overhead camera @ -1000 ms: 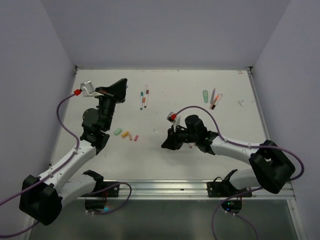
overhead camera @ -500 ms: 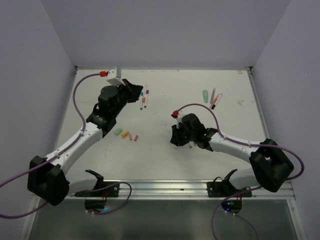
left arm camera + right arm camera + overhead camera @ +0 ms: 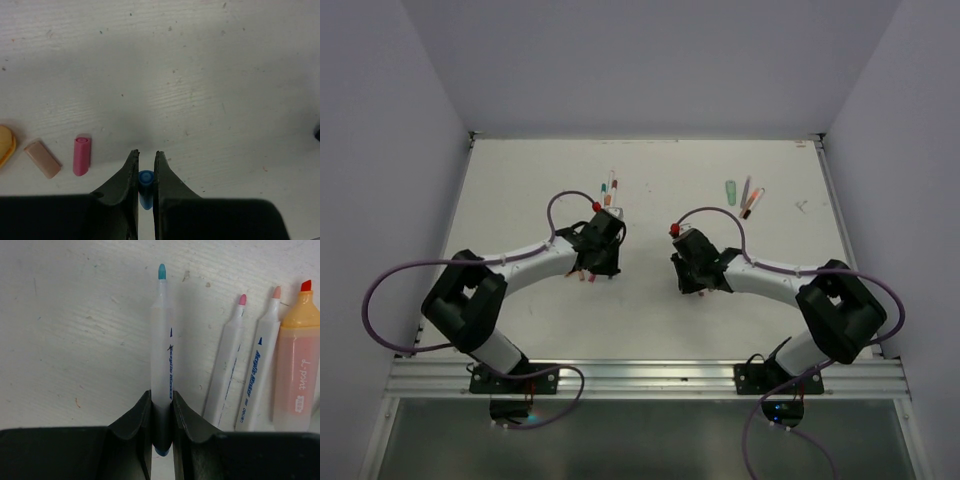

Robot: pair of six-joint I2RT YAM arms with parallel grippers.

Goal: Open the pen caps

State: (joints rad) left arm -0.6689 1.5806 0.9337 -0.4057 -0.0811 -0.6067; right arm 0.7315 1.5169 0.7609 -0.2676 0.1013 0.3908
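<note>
The blue cap (image 3: 145,181) should next go down and sideways with my left gripper, which will let go of it on the bare tabletop beside the pink cap, because other loose caps are there.
In the left wrist view my left gripper (image 3: 145,152) is shut on a blue pen cap (image 3: 145,181), held low over the table. A pink cap (image 3: 81,155), a salmon cap (image 3: 42,159) and an orange cap (image 3: 6,144) lie to its left. In the right wrist view my right gripper (image 3: 161,395) is shut on a white-barrelled pen (image 3: 162,340) with a bare blue tip. Beside it lie an uncapped pink-tipped pen (image 3: 227,370), a salmon-tipped pen (image 3: 260,370) and an orange highlighter (image 3: 297,370). In the top view the left gripper (image 3: 604,266) and right gripper (image 3: 698,280) are mid-table.
Several capped pens (image 3: 610,190) lie at the back centre. A mint green highlighter (image 3: 731,190) and two more pens (image 3: 750,200) lie at the back right. White walls close in the table (image 3: 520,180) on three sides.
My left arm has swung from the back left down to mid-table beside the loose caps. My right gripper has shifted a little to the right with its pen.
</note>
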